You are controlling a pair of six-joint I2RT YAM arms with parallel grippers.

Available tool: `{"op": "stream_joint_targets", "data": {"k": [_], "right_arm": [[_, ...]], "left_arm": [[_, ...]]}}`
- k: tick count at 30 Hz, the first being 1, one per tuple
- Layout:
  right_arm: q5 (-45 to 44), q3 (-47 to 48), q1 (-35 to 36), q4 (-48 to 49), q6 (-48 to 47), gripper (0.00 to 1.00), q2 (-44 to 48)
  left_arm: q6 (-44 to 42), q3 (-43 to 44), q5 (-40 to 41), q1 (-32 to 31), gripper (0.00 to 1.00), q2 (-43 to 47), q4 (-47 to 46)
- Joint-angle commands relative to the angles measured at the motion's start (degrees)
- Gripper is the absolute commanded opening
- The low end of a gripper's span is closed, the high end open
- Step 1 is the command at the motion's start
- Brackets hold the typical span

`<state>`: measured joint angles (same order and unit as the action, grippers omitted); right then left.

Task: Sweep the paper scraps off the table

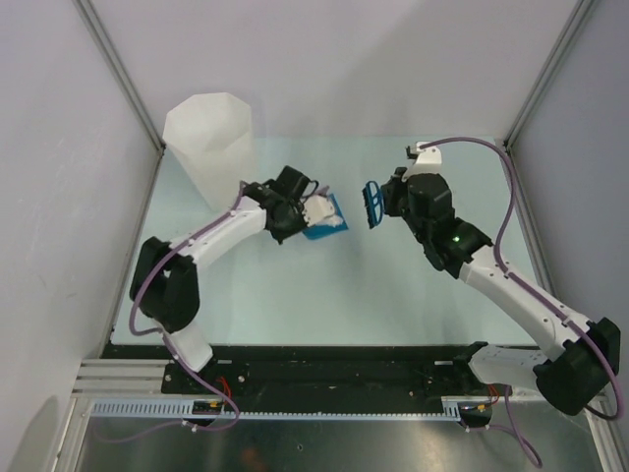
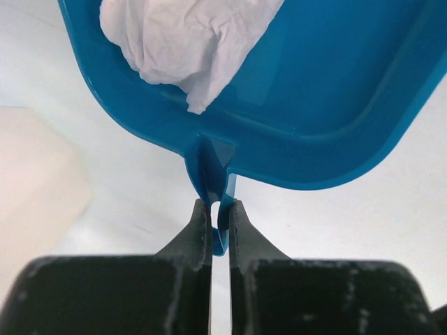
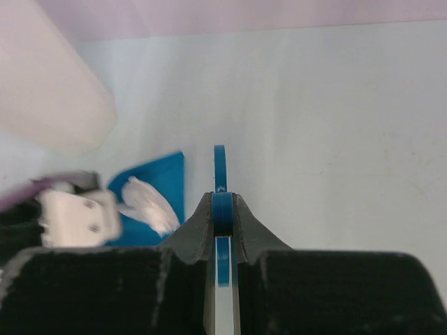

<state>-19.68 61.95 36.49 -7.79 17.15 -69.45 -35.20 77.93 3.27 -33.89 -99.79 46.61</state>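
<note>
Next, my left gripper will tip the dustpan [image 1: 332,224] up and over the bin's open top [image 1: 208,118], because scraps lie inside, then lower and release it on the tabletop.
My left gripper [image 1: 298,208] is shut on the thin handle of a blue dustpan [image 1: 332,224], held just above the table [image 1: 295,285] right of the bin. Crumpled white paper scraps [image 1: 318,209] lie inside the pan. The left wrist view shows the pan [image 2: 314,105], the scraps [image 2: 181,42] in its upper left, and my left gripper [image 2: 219,209] pinching the handle loop. My right gripper [image 1: 389,202] is shut on a small blue brush [image 1: 373,205], which faces the pan across a short gap. In the right wrist view the brush [image 3: 221,167] stands edge-on in my right gripper [image 3: 222,204], with the pan [image 3: 164,178] and scraps [image 3: 148,202] at the left.
A tall white faceted bin [image 1: 209,138] stands at the table's back left corner, close behind the left arm; it shows as a pale blur [image 3: 49,91] in the right wrist view. Grey walls and metal posts enclose the table on three sides.
</note>
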Motion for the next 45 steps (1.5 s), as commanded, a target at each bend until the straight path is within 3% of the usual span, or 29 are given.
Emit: {"op": "stream_joint_targets", "data": {"k": [1,10,17,23,28,33,36,39,41,45], "right_arm": [[-2.82,1.24,-1.68,-4.16,-1.68,0.0,2.12],[-1.33,-1.74,-1.95,-5.39,-2.03,0.0,2.66],[0.7,-3.24,-2.04,-5.22,-1.85,0.0,0.72],[2.98,-4.3,-1.95,-4.42,-2.12,0.0,-0.69],[3.6,-5.0,-1.6,-3.11,-2.29,0.0,-1.21],[4.47,-5.09,-1.6,-3.19,-2.12,0.0,-2.09],[5.18,-5.09,-1.42,-3.19,-2.29,0.0,-1.83],[4.57,-5.18,-1.42,-3.72,-2.82,0.0,-1.13],[4.13,-5.53,-1.42,-3.81,-3.08,0.0,-0.86],[4.48,-5.97,-1.51,-3.2,-3.26,0.0,-0.42]], "left_arm": [[2.41,7.4,-0.64,2.42,0.0,6.79,-0.82],[1.01,18.39,5.25,9.71,0.0,12.95,-0.2],[-1.01,28.91,13.16,15.34,0.0,12.78,2.08],[-8.2,40.17,30.89,19.3,0.0,7.61,2.96],[-21.56,47.03,53.55,19.48,0.0,-0.66,1.47],[-37.17,56.18,65.53,19.48,0.0,-8.21,-1.95],[-44.48,56.64,70.11,19.48,0.0,-9.55,-3.1],[-48.89,49.62,73.28,19.48,0.0,-8.06,-3.54],[-50.31,45.31,74.51,19.3,0.0,-6.74,-3.98],[-51.98,44.94,76.71,18.42,0.0,-6.65,-4.25]]}}
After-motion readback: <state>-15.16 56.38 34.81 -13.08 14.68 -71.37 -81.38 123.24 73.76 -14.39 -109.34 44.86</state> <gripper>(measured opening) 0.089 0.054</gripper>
